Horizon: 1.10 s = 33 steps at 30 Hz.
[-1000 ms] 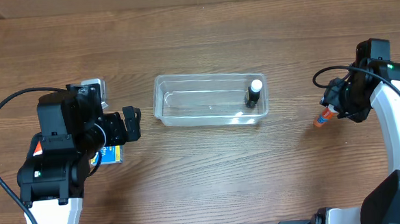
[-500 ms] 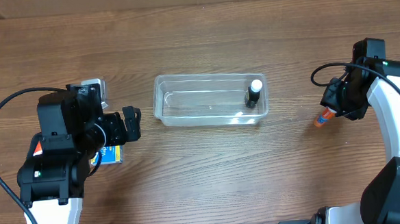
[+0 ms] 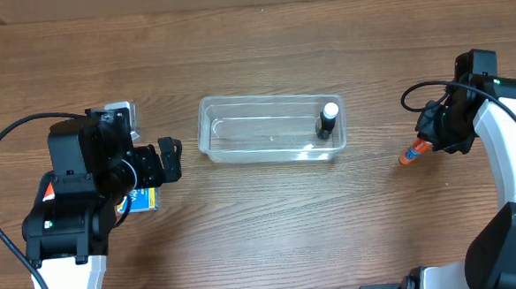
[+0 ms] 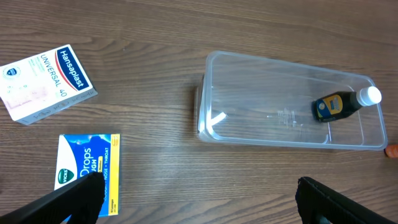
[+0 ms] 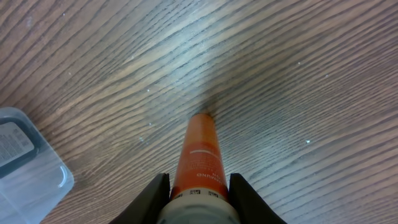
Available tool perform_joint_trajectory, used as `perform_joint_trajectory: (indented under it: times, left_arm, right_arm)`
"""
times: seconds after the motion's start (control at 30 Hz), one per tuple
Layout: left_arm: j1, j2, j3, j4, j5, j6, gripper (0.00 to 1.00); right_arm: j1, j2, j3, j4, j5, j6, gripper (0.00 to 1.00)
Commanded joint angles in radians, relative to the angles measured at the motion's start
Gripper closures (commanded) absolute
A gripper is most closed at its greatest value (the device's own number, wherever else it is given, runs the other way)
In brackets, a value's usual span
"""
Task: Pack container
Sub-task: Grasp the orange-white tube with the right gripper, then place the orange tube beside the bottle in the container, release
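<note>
My right gripper holds the orange tube [image 3: 410, 154] and will lift and turn it next. Then it will lower the tube into the container [image 3: 270, 128] beside the dark bottle, where the container's near corner is empty.
The clear plastic container [image 3: 270, 128] sits mid-table and holds a small dark bottle with a white cap [image 3: 327, 120]; both also show in the left wrist view, container [image 4: 286, 102] and bottle [image 4: 345, 104]. My right gripper [image 3: 428, 140] is shut on an orange tube [image 3: 410, 154], right of the container, tip pointing down at the table [image 5: 199, 155]. My left gripper [image 3: 170, 160] is open and empty, left of the container. A blue and yellow Vicks drops box [image 4: 87, 165] and a white Hansaplast box [image 4: 46, 81] lie by it.
The Hansaplast box [image 3: 119, 115] and the Vicks box [image 3: 141, 200] are partly hidden under the left arm in the overhead view. A corner of the container [image 5: 28, 165] shows at the left of the right wrist view.
The right gripper has shifted slightly toward the container with the orange tube, and the tube's tip has moved left. The left arm has not moved.
</note>
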State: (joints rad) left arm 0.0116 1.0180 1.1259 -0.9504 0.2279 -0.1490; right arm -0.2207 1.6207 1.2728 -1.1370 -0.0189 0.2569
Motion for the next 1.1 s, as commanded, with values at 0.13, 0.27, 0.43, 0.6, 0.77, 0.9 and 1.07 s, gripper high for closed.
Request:
perform_joint_trajectory:
  times: [0.13,0.27,0.43,0.6,0.77,0.9,1.07]
  left_arm:
    - [-0.005,0.001,0.022,0.005,0.001,0.022,0.0]
    - [-0.005,0.001,0.022,0.005,0.001,0.022,0.0]
    - [-0.005,0.001,0.022,0.005,0.001,0.022,0.0]
    - [-0.005,0.001,0.022,0.005,0.001,0.023,0.0]
    - [-0.005,0.001,0.022,0.005,-0.011,0.022,0.0]
    - [-0.005,0.001,0.022,0.004,-0.014,0.022,0.0]
    - [-0.005,0.001,0.022,0.005,-0.014,0.022,0.0]
  right_arm:
    - [0.054,-0.026,0.207,-0.143,-0.001,0.004,0.9]
    - [0.179,-0.062,0.415,-0.232,0.035,-0.001,0.92]
    - [0.422,-0.076,0.486,-0.188,0.097,0.005,0.92]
    - [0.532,-0.071,0.417,-0.119,0.108,0.062,0.95]
    - [0.564,-0.071,0.279,-0.08,0.104,0.062,0.95]
    - [0.58,-0.071,0.189,-0.034,0.104,0.088,0.94]
    - [0.58,-0.07,0.111,0.031,0.104,0.087,0.94]
